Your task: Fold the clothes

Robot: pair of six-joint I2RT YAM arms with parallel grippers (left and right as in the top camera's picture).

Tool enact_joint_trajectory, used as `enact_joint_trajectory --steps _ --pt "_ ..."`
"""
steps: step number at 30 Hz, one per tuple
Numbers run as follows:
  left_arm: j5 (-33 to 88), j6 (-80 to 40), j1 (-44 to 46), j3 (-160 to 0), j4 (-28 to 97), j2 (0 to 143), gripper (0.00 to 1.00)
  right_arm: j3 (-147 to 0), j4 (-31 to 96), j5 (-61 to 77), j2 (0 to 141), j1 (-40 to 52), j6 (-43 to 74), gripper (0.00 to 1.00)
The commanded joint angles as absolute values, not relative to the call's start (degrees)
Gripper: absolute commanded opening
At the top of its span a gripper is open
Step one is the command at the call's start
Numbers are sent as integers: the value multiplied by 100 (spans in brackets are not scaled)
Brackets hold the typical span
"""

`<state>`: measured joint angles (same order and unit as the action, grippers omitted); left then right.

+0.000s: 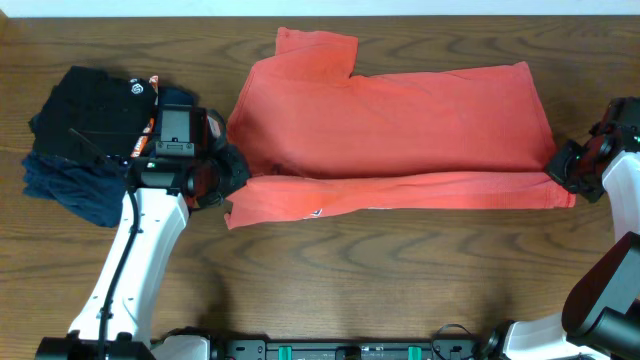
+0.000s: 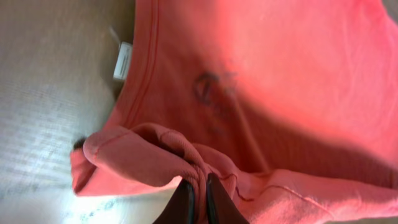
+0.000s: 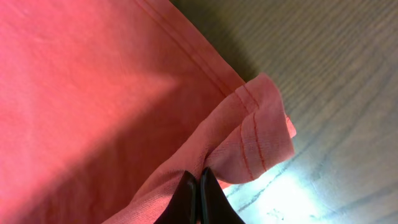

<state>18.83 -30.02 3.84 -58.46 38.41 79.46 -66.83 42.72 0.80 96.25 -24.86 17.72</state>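
Note:
My right gripper next carries the shirt's hem corner outward over the shirt's body (image 1: 527, 136) (image 3: 176, 55), then opens. This is because the folded part is still narrow along the shirt's near edge.
The coral-red T-shirt (image 1: 400, 120) lies spread across the table's middle, back side up, with its near long edge folded over into a strip (image 1: 400, 192). One sleeve sticks out at the far left. My left gripper (image 1: 222, 180) is shut on bunched cloth at the shirt's left end (image 2: 198, 180), near the collar and its white label (image 2: 122, 61). My right gripper (image 1: 562, 172) is shut on the stitched hem corner at the right end (image 3: 200, 177). The print is hidden, apart from small white bits at the strip's near edge and a faint dark mark showing through the cloth (image 2: 211, 87).
A black folded garment (image 1: 95, 110) lies on a navy-blue garment (image 1: 65, 185) at the table's left, just behind my left arm. Bare wooden tabletop (image 1: 400, 280) lies in front of the shirt.

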Motion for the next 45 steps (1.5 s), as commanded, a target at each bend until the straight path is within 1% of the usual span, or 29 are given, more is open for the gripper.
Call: enact_joint_trajectory --steps 1,14,16,17,18,19,20,21,22,29,31,33,37,41,45 --pt "1706 -3057 355 -5835 3708 8141 6 -6678 4180 91 9623 -2416 1706 1" --pt "1702 -3055 355 -5835 2589 9000 6 -6678 3225 89 10071 -2176 1708 2" --pt "1704 -3055 355 -5835 2425 9072 6 -6678 3105 91 10138 -2167 1710 6" --pt "1704 -3055 355 -5835 2362 9100 12 -6678 3050 91 10169 -2167 1710 13" --pt "1706 -3055 355 -5835 2300 9109 32 -6678 2991 91 10195 -2167 1710 22" --pt "1706 -3052 355 -5835 2237 9113 46 -6678 2934 91 10210 -2167 1710 30" --pt "1706 -3050 355 -5835 2200 9111 60 -6678 2884 93 10219 -2167 1710 37" --pt "1708 -3052 355 -5835 2171 9109 67 -6678 2856 91 10219 -2169 1708 42" --pt "1712 -3052 355 -5835 2174 9109 69 -6678 2842 91 10217 -2169 1706 44" --pt "2053 -3052 360 -5835 2829 9109 69 -6678 3365 -8 10219 -2169 1708 45" --pt "2051 -3050 362 -5835 3238 9109 69 -6678 3715 -244 10219 -2169 1710 45" --pt "2049 -3004 362 -5835 3599 9109 70 -6678 4023 -578 10224 -2169 1719 42" --pt "2047 -2679 362 -5833 4117 9109 69 -6667 4303 -1205 10228 -2180 1835 44" --pt "1938 -2316 362 -5826 4158 9109 69 -6665 4394 -1197 10228 -2185 1796 45" --pt "1503 -2296 362 -5760 4132 9133 70 -6584 4436 -1227 10235 -2185 1793 47"
